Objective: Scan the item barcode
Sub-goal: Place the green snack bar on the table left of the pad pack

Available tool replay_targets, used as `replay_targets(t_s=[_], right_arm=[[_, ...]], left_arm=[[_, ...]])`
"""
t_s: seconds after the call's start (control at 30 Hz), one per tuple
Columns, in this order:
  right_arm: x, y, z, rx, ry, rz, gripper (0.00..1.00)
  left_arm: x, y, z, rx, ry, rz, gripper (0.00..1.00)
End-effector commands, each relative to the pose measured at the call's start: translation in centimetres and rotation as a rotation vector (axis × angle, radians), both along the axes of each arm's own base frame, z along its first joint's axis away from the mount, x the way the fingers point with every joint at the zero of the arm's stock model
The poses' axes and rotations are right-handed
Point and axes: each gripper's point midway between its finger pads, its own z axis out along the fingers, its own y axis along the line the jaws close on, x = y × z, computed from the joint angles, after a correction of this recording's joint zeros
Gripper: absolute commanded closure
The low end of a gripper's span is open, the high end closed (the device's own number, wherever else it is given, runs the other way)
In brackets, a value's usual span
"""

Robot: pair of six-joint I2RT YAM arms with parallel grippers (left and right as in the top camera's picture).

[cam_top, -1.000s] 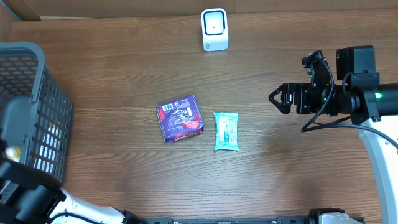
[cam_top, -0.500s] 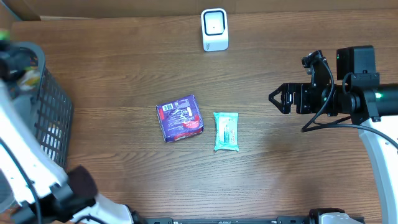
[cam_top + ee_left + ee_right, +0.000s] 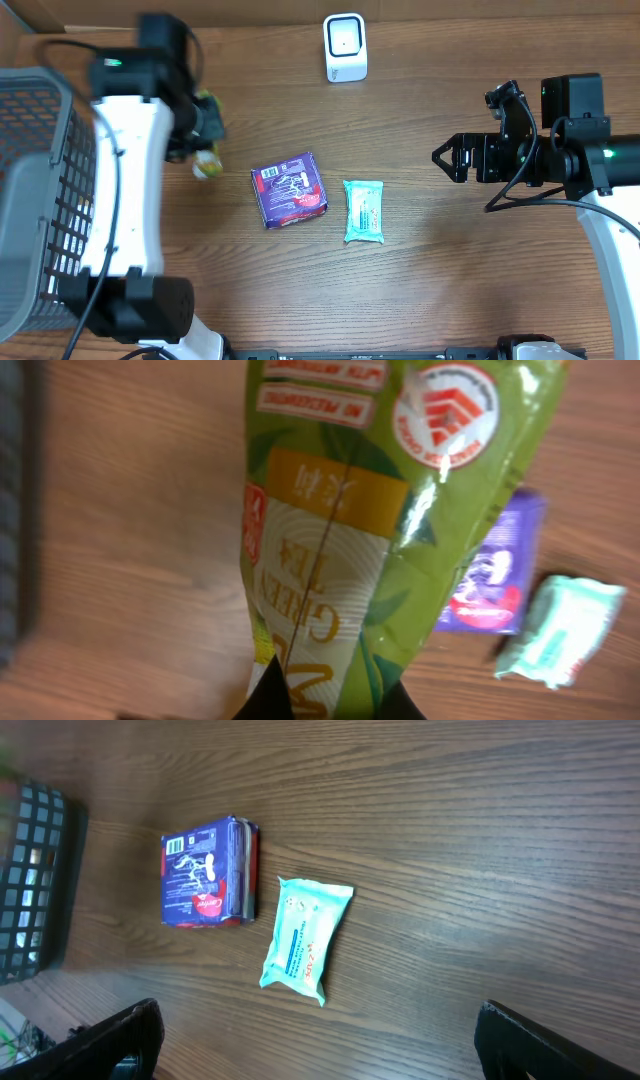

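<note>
I need to lower my left gripper toward the purple packet (image 3: 290, 189) next and let go of the green tea pouch on the bare table beside it, because that part of the table is empty.
A green tea pouch (image 3: 370, 530) hangs from my left gripper (image 3: 332, 702), which is shut on its lower end. From overhead, the left gripper (image 3: 205, 130) and the green pouch (image 3: 207, 166) hover over the table, left of a purple packet (image 3: 290, 189). The white barcode scanner (image 3: 345, 47) stands at the back centre. A teal wipes packet (image 3: 363, 211) lies right of the purple one. My right gripper (image 3: 447, 158) stands open at the right, well apart from the items; in its own view the right gripper (image 3: 325, 1045) has only bare table between its fingers.
A grey wire basket (image 3: 40, 200) stands at the table's left edge, also seen as the basket (image 3: 30, 880) in the right wrist view. The purple packet (image 3: 207, 872) and the teal packet (image 3: 303, 937) lie side by side mid-table.
My left arm has swung out of the basket and over the table, carrying the green tea pouch to a spot left of the purple packet. The right arm has not moved.
</note>
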Motion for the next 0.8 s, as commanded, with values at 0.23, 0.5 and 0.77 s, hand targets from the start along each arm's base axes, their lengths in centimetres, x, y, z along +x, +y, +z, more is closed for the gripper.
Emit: replay_targets(t_s=[0.23,0.5,0.77], right_arm=[[0.3,0.1,0.4,0.001,-0.021,0.003,0.0],[0.5,0.1,0.5,0.002,-0.034,0.003,0.0],[0.5,0.1,0.5,0.002,-0.034,0.003,0.0]], left_arm=[[-3.4,-1.6,-15.0,-0.048,0.155,0.138,0.96],[-3.4,-5.9,-18.6,-0.109,0.093,-0.116,0.96],[-2.7,-7.9,-18.1,-0.043,0.052,-0.254,0.6]])
